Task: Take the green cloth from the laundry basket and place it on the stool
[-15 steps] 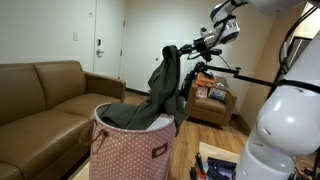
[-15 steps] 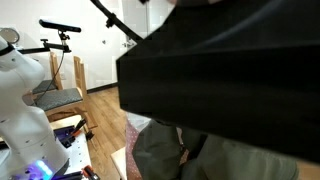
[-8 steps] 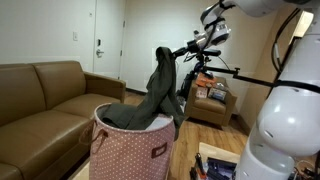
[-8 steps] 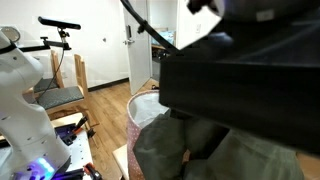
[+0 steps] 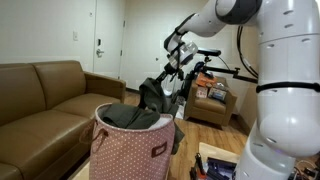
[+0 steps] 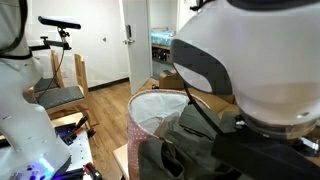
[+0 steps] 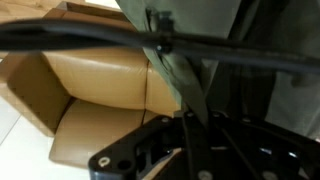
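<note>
The cloth's fold comes down next with my gripper beside the laundry basket, outside its rim, and is released there.
The green cloth (image 5: 150, 97) hangs from my gripper (image 5: 161, 78), and its lower part lies piled in the laundry basket (image 5: 130, 150), a pinkish-red dotted hamper with a dark tag. In the wrist view the gripper (image 7: 195, 120) is shut on a narrow fold of the green cloth (image 7: 170, 70), which stretches up away from the fingers. From the other side the basket's white lining (image 6: 150, 112) shows, with the dark cloth (image 6: 195, 150) bunched beside it. The wooden chairs with grey cushions stand apart from the basket.
A tan leather couch (image 5: 45, 95) runs beside the basket and fills the wrist view's background (image 7: 90, 85). A black stand (image 6: 60, 25) rises over the chairs. The robot's white body (image 6: 240, 70) blocks much of an exterior view. Doors (image 5: 105, 40) stand behind.
The arm has swung down and toward the basket. The cloth's held end has dropped from well above the basket to just over its rim. The grip has stayed shut.
</note>
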Available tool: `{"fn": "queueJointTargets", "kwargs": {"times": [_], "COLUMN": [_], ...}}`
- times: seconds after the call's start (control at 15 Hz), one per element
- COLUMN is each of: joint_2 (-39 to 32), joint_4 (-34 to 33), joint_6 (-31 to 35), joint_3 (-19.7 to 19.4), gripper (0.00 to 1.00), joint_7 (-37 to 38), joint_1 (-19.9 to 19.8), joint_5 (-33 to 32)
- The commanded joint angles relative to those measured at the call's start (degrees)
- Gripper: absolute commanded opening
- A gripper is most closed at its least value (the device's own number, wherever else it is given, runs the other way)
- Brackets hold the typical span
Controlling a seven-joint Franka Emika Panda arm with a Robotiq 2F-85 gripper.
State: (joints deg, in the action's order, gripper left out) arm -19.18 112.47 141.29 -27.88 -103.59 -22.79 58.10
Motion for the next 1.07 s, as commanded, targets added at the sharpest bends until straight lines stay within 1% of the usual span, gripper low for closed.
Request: {"fn": "queueJointTargets", "kwargs": {"times": [0.0,0.27,0.33,0.4,0.53,0.73,0.87,1.0], "joint_2": [-7.00,-10.90,-11.35,-11.64,-11.05,-8.35,-6.02,-2.95], "joint_4": [-3.66,-3.43,-3.44,-3.52,-2.57,-0.77,0.22,1.61], "joint_6": [1.87,3.61,3.62,3.54,3.84,5.10,5.17,4.44], "joint_3": [5.43,9.68,10.41,10.89,11.57,12.54,12.86,13.31], "gripper": [0.01,0.03,0.30,0.31,0.43,0.61,0.74,0.88], "joint_7": [3.95,6.99,8.17,9.29,11.85,13.21,13.25,11.65], "joint_1": [-1.46,-1.56,-1.90,-2.28,-2.94,-4.82,-6.16,-7.66], "joint_5": [-6.73,-15.41,-17.39,-19.39,-22.69,-25.99,-27.75,-28.85]}}
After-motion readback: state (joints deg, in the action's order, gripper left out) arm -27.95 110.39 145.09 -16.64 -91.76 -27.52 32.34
